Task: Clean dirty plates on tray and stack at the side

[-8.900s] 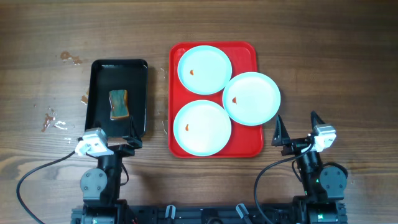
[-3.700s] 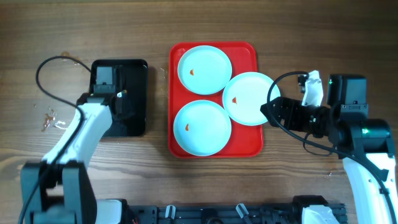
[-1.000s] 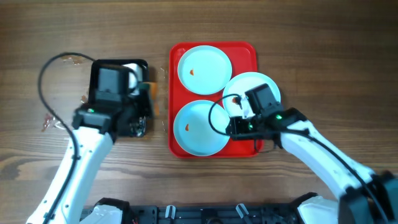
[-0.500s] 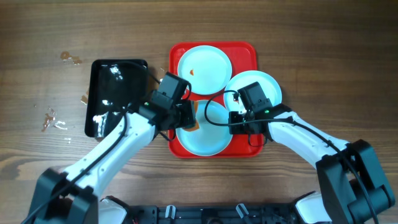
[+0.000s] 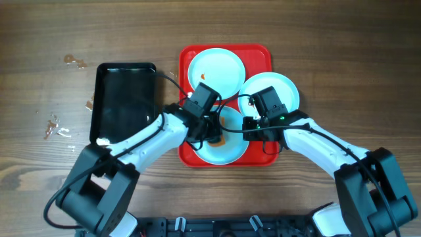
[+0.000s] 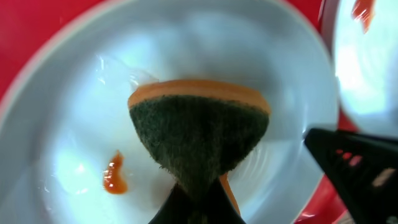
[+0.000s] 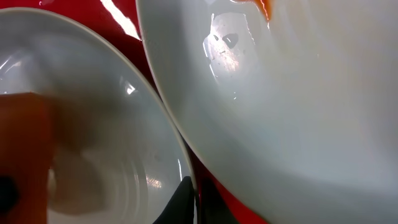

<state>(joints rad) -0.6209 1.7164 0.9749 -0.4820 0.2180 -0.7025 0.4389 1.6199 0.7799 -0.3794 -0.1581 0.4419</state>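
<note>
The left gripper wipes the front plate (image 5: 227,151) next, since sauce marks it, before lifting left in the overhead view and lowering into the black tray's near end (image 5: 117,128).
Three pale-blue plates lie on the red tray (image 5: 263,52). The rear plate (image 5: 216,74) and the right plate (image 5: 279,89) each carry an orange-red sauce spot. Over the front plate (image 5: 227,151), my left gripper (image 5: 214,133) is shut on a green-and-orange sponge (image 6: 199,134), which is pressed onto the plate to the right of its sauce spot (image 6: 115,178). At that plate's right edge, my right gripper (image 5: 248,125) is shut on the rim (image 7: 189,177), one finger inside and one outside. The right plate (image 7: 298,93) touches that rim.
An empty black tray (image 5: 125,99) lies left of the red tray. Small spills and scraps (image 5: 54,126) mark the wooden table at far left. Both arms cross over the red tray's front half.
My left gripper carried the sponge from the black tray across to the front plate. My right gripper closed on that plate's rim and has stayed there.
</note>
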